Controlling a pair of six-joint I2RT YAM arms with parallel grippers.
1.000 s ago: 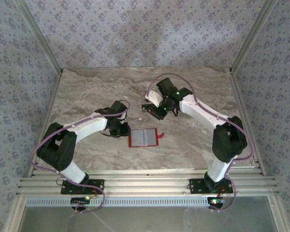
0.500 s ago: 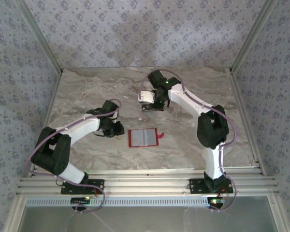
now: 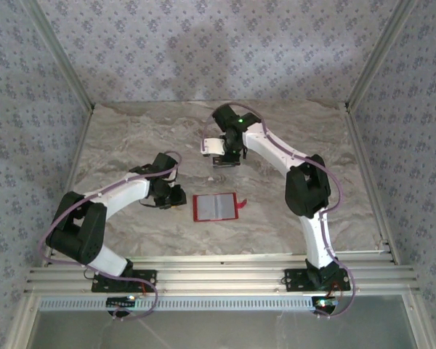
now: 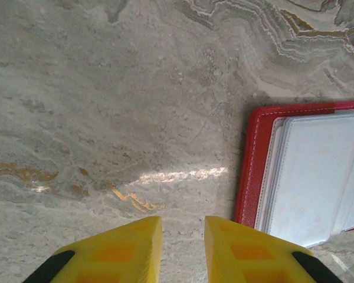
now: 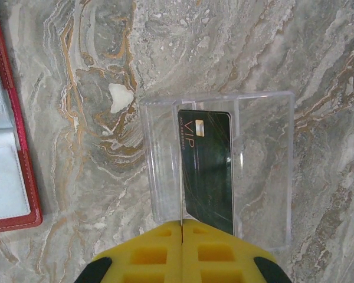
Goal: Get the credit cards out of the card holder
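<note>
The clear stand's slot (image 3: 225,162) (image 5: 202,162) beside the dark card is below my right gripper. My right gripper should move down and let go of its own dark credit card in that slot.
The red card holder (image 3: 216,207) lies open on the marble table, pale grey pockets up; its left half shows in the left wrist view (image 4: 307,177) and its edge in the right wrist view (image 5: 12,177). My left gripper (image 3: 176,196) (image 4: 183,221) hovers just left of it, jaws slightly open with only bare table between them. My right gripper (image 3: 221,153) (image 5: 182,223) is shut on a dark credit card (image 3: 211,145), seen edge-on as a thin line (image 5: 182,177). It hangs over a clear plastic stand (image 5: 262,165) that holds a dark card (image 5: 207,171).
The clear stand (image 3: 227,161) sits at mid-table, beyond the card holder. Patterned walls and metal frame posts close in the table at left, right and back. An aluminium rail (image 3: 218,280) runs along the near edge by the arm bases.
The right arm has swung left and farther back, carrying the card over the clear stand. The left gripper has drawn slightly left, away from the card holder.
</note>
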